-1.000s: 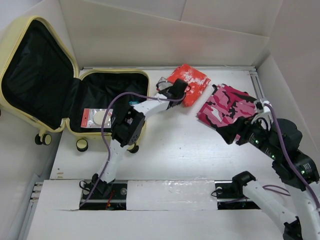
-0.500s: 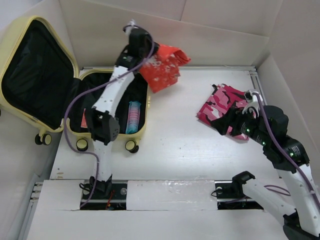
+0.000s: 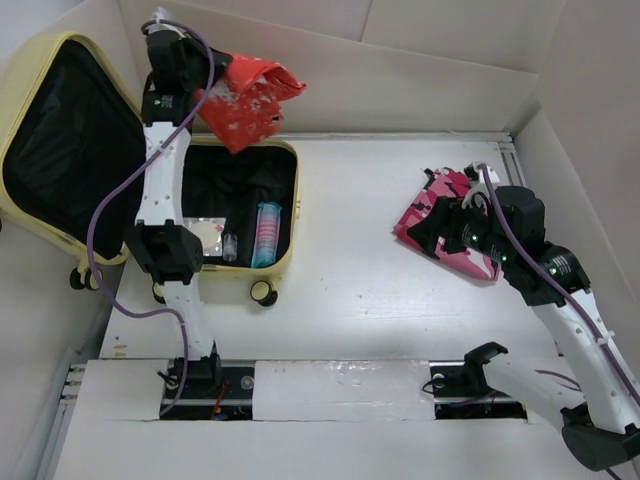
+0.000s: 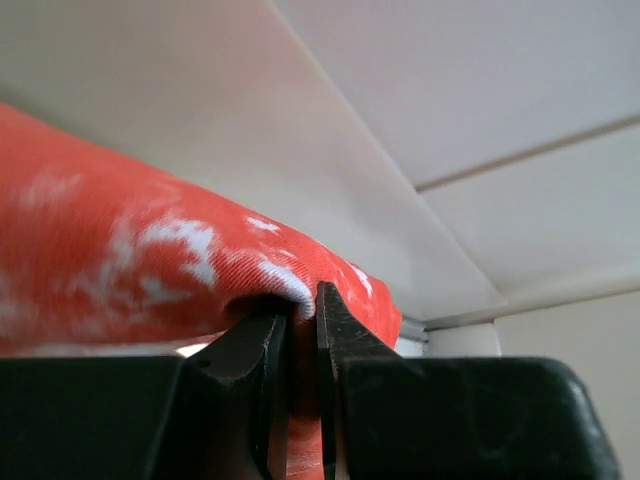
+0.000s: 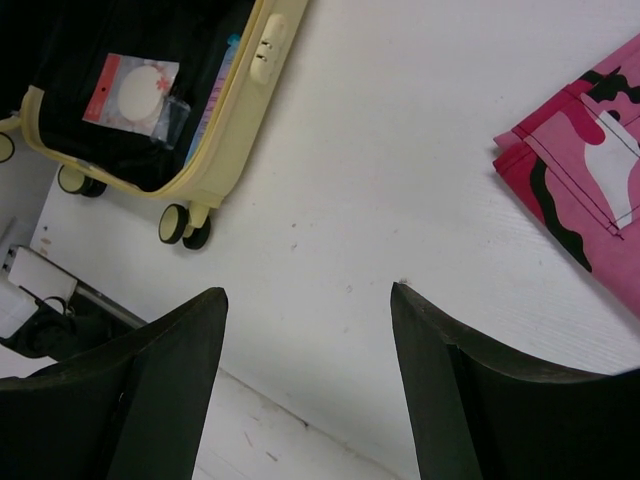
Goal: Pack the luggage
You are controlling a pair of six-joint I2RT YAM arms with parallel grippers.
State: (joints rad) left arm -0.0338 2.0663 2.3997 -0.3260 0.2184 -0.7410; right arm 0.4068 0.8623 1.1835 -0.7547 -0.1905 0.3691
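My left gripper draws back and down over the small bottle inside next and releases the cloth, since the cloth still hangs high at the luggage's far edge.
The pale yellow luggage (image 3: pixel 288 160) lies open at the left, its lid (image 3: pixel 30 60) up against the wall; it also shows in the right wrist view (image 5: pixel 255 80). My left gripper (image 3: pixel 200 95) is shut on a folded red-and-white cloth (image 3: pixel 250 95) and holds it high above the luggage's far edge; the cloth covers the left part of the left wrist view (image 4: pixel 130 270). My right gripper (image 3: pixel 425 235) is open and empty, above the table beside a pink camouflage cloth (image 3: pixel 450 210), seen at the right in its own view (image 5: pixel 590 150).
Inside the luggage lie a clear packet with a round white pad (image 3: pixel 205 235), a small bottle (image 3: pixel 231 247) and a striped tube (image 3: pixel 266 232). White walls (image 3: pixel 400 70) surround the table. The arm bases sit in slots at the near edge.
My left arm swung the red-and-white cloth up and left, from the table to above the luggage. My right gripper moved slightly left.
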